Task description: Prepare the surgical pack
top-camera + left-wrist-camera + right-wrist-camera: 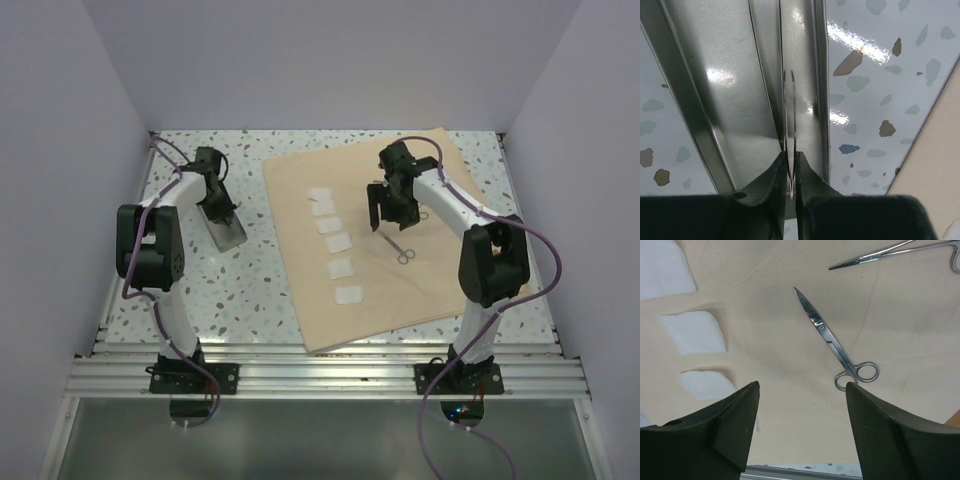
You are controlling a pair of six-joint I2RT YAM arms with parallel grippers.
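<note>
My right gripper comes down and shifts onto the scissors' arms next, since they lie below it and toward the right in the right wrist view.
The tan cloth lies spread flat at centre right, with several white gauze squares in a column on it. My left gripper is over the open silver tin left of the cloth. In the left wrist view it is shut on a thin steel instrument that points into the tin. My right gripper hovers open over the cloth. In the right wrist view it is empty, with steel scissors lying just beyond its right finger and the gauze to the left.
A second steel instrument with ring handles lies on the cloth near the right arm; it also shows in the right wrist view. White walls enclose the speckled table on three sides. A metal rail runs along the near edge.
</note>
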